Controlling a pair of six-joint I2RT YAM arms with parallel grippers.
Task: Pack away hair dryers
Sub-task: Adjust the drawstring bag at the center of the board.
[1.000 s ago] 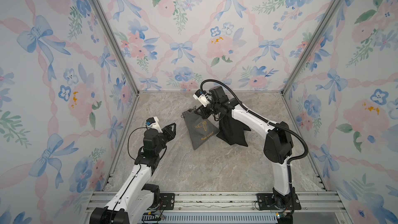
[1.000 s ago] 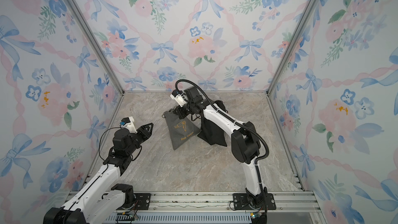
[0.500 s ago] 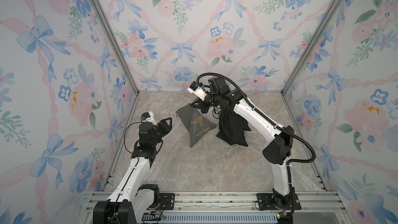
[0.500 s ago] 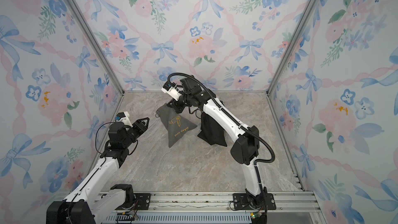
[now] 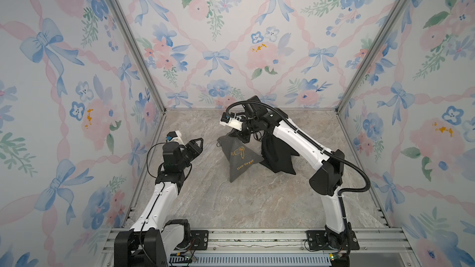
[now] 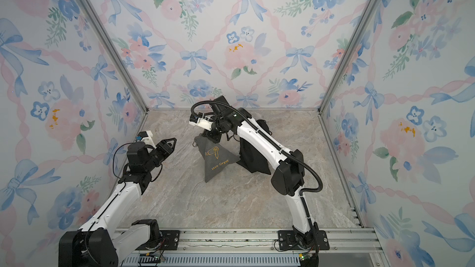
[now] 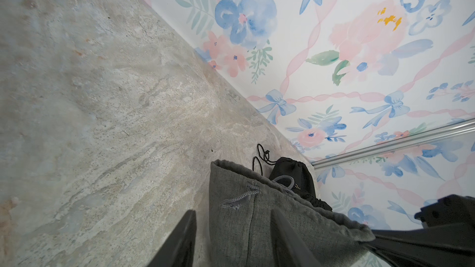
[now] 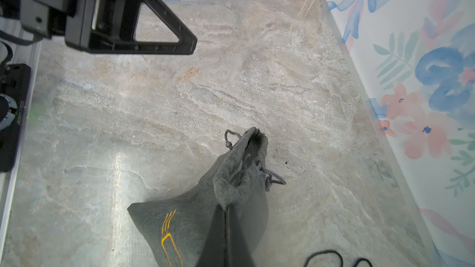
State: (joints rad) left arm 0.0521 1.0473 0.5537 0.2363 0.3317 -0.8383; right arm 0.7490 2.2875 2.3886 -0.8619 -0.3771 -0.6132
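The right gripper eases slightly down next and opens to release the pouch's rim over the pouch's printed body (image 5: 239, 160) (image 8: 175, 225), which already stands below it on the floor.
No hair dryers show in any view; they are hidden or out of view. A grey drawstring pouch (image 5: 240, 159) (image 6: 217, 159) printed "Hair Dryer" stands on the stone floor, its mouth pulled up. My right gripper (image 5: 241, 136) (image 6: 213, 136) (image 8: 226, 208) is shut on the pouch's rim, seen close in the right wrist view (image 8: 185, 217). My left gripper (image 5: 199, 143) (image 6: 172, 142) (image 7: 232, 211) is open and empty. It hovers to the left of the pouch (image 7: 257, 214), pointing at it, a short gap away.
A black pouch (image 5: 277, 155) (image 6: 253, 157) (image 7: 293, 173) slumps behind the right forearm, its black cord (image 7: 259, 155) loose on the floor. Floral walls close in on three sides; a metal rail (image 5: 257, 235) runs along the front.
The right gripper has drawn the grey pouch's rim up and then lowered it again, close to where it was. The left gripper has shifted toward the back, still facing the pouch, and its jaws stand slightly wider.
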